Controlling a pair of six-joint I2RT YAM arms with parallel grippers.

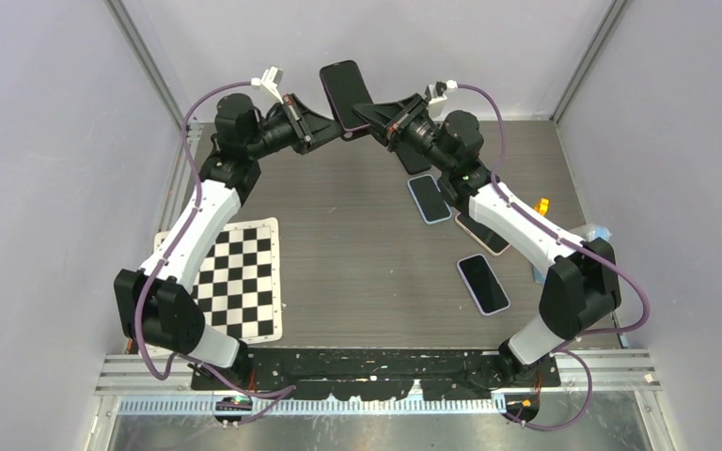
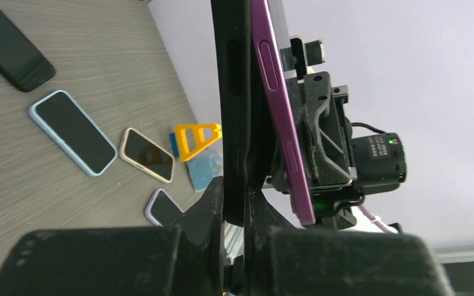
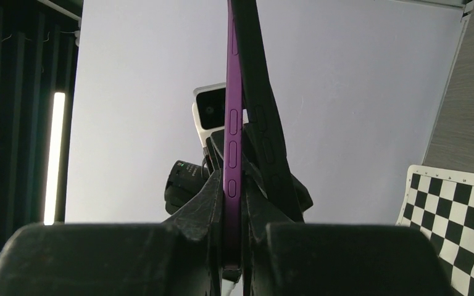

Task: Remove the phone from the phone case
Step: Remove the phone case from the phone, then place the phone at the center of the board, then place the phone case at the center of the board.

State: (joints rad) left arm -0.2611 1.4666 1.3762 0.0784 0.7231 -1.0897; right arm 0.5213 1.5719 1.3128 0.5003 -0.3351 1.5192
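Note:
The robot's right gripper will next pull the purple phone away from the black case and down to the bare table behind.
A purple phone (image 1: pixel 346 90) with a dark screen is held up in the air at the back of the table, partly pulled out of a black case (image 1: pixel 362 120). My left gripper (image 1: pixel 317 131) is shut on the black case (image 2: pixel 234 92), seen edge-on in the left wrist view, with the purple phone (image 2: pixel 278 105) to its right. My right gripper (image 1: pixel 376 120) is shut on the purple phone (image 3: pixel 232 135); the black case (image 3: pixel 265 123) peels away on its right side in the right wrist view.
Several other phones lie on the right half of the table: a light-blue-cased one (image 1: pixel 430 198), a beige-cased one (image 1: pixel 482 234), a lilac-cased one (image 1: pixel 483 283) and a dark one (image 1: pixel 414 162). A yellow stand (image 1: pixel 542 205) and a checkerboard sheet (image 1: pixel 240 277) also lie there.

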